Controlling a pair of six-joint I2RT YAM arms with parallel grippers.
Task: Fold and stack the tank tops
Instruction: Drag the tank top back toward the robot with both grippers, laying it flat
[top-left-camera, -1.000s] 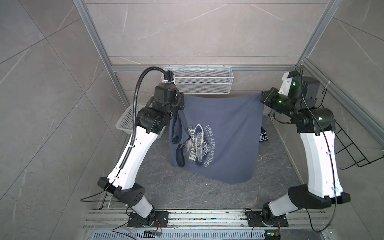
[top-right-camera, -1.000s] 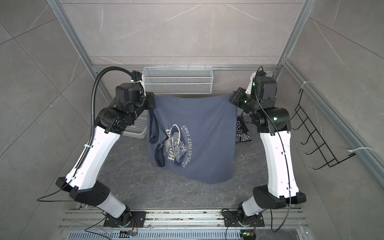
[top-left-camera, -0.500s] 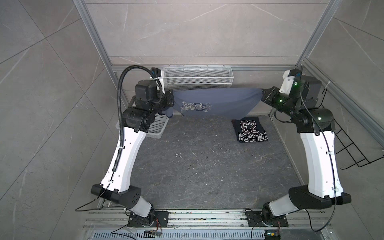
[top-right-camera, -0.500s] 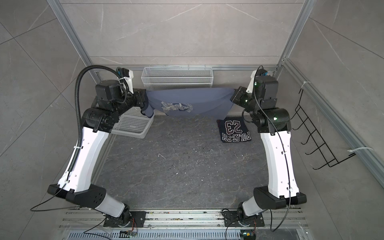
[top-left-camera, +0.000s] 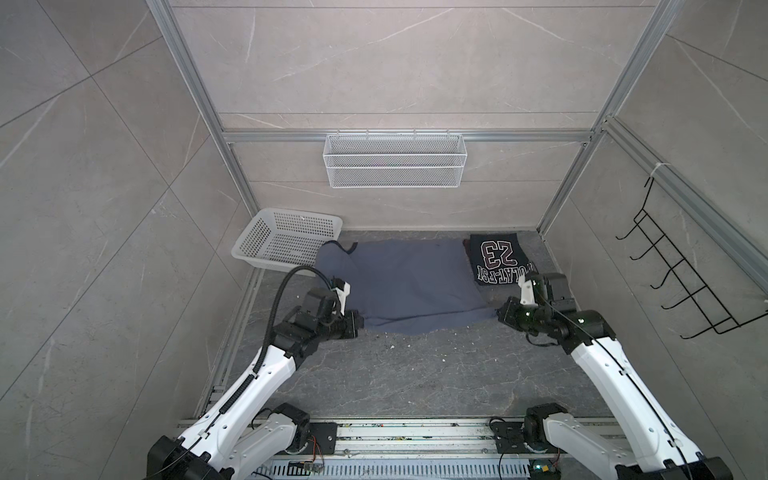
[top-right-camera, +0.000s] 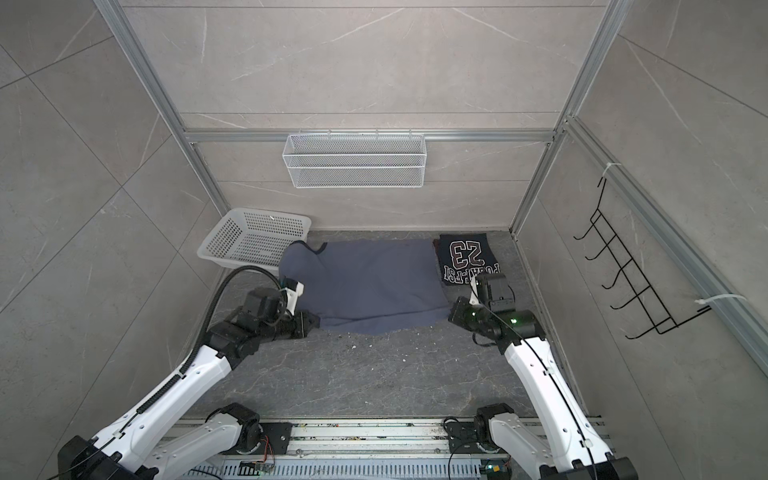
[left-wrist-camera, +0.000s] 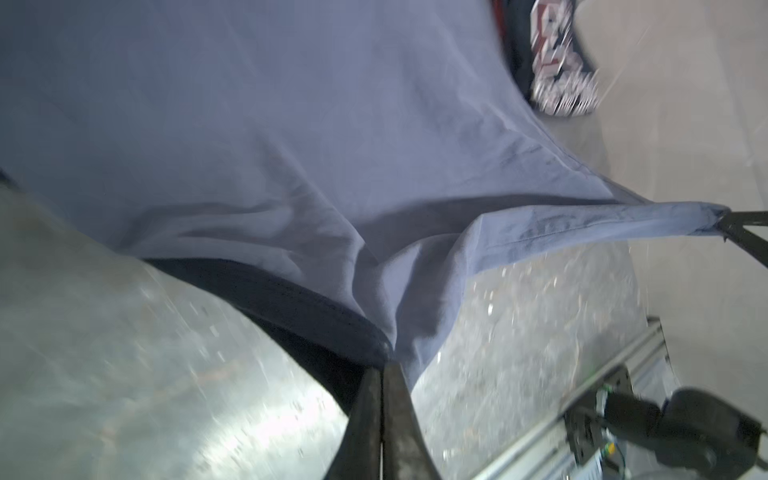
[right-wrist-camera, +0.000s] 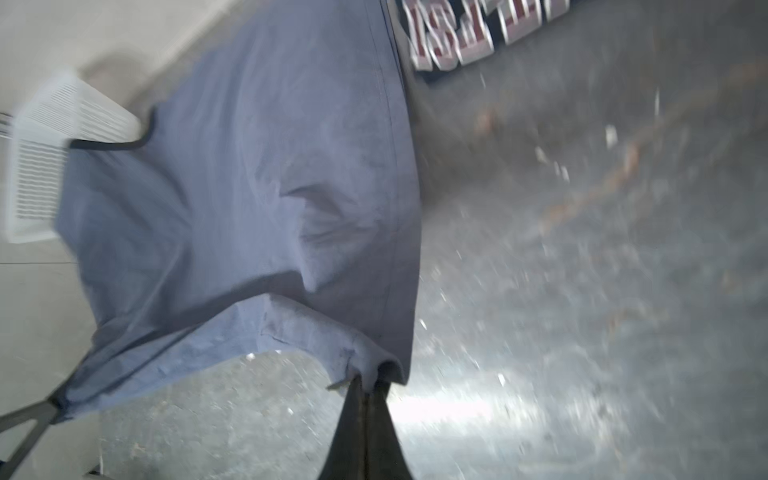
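Note:
My right gripper should next draw the tank top's lifted hem back and down toward my base, and release it on the bare near floor between them.
The slate blue-grey tank top (top-left-camera: 407, 286) (top-right-camera: 365, 282) lies spread on the floor at the back, plain side up. Its near hem is lifted slightly between my two grippers. My left gripper (top-left-camera: 360, 326) (left-wrist-camera: 382, 368) is shut on the near left corner. At the near right corner, my right gripper (top-left-camera: 496, 313) (right-wrist-camera: 368, 382) is shut on the hem. The dark navy tank top (top-left-camera: 496, 257) (top-right-camera: 467, 257) lies folded at the back right, with white lettering up, right beside the blue-grey one. A dark strap (top-left-camera: 347, 247) curls at the far left corner.
A white perforated basket (top-left-camera: 249, 237) (top-right-camera: 216, 241) sits tilted at the back left, touching the blue-grey top's far corner. A wire mesh basket (top-left-camera: 395, 160) hangs on the back wall. A black hook rack (top-left-camera: 681, 282) hangs on the right wall. Small crumbs dot the floor (top-left-camera: 415, 374).
The blue-grey top was held up in the air near the back wall. Both arms have come down and toward the front, laying it flat on the floor with both grips kept.

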